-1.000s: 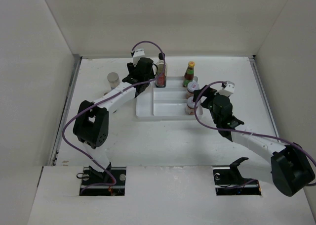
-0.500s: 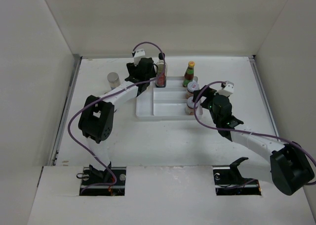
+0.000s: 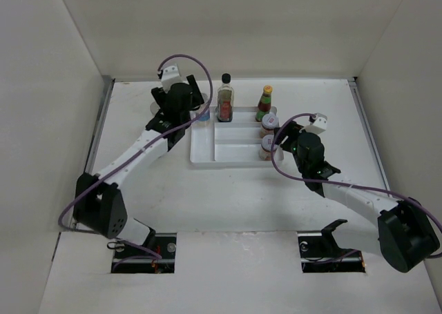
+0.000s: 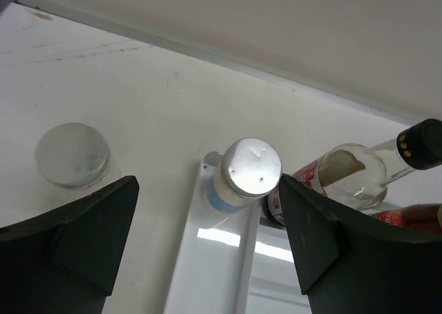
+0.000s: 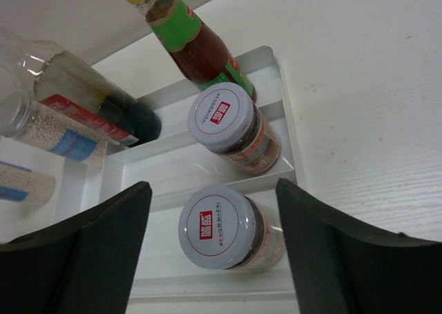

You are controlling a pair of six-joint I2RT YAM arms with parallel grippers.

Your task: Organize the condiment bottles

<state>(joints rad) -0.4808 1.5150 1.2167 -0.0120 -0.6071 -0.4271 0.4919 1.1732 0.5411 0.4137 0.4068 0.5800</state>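
The robot's left gripper should go down, back and to the left in the top view, to the near side of the twin jar, because there is room before the tray's grey-lidded jar.
The tall clear black-capped bottle (image 3: 225, 101) and the yellow-capped sauce bottle (image 3: 264, 101) stand at the back of the white tray (image 3: 235, 152). Two pale-lidded reddish jars (image 3: 268, 124) (image 3: 266, 146) stand at its right end. My right gripper (image 5: 215, 248) is open and hovers above the nearer jar (image 5: 222, 228), short of it. A grey-lidded blue-labelled jar (image 4: 243, 173) stands in the tray's left compartment. Its twin (image 4: 72, 155) stands on the table to the left. My left gripper (image 4: 207, 248) is open and empty, short of both jars.
White walls close the table on three sides, near the tray's back edge. The left arm (image 3: 131, 155) stretches diagonally across the left half of the table. The right arm (image 3: 352, 197) lies along the right side.
My left gripper has let go of the grey-lidded jar in the tray, opened and swung left and up. My right gripper's jaws have narrowed above the nearer reddish jar.
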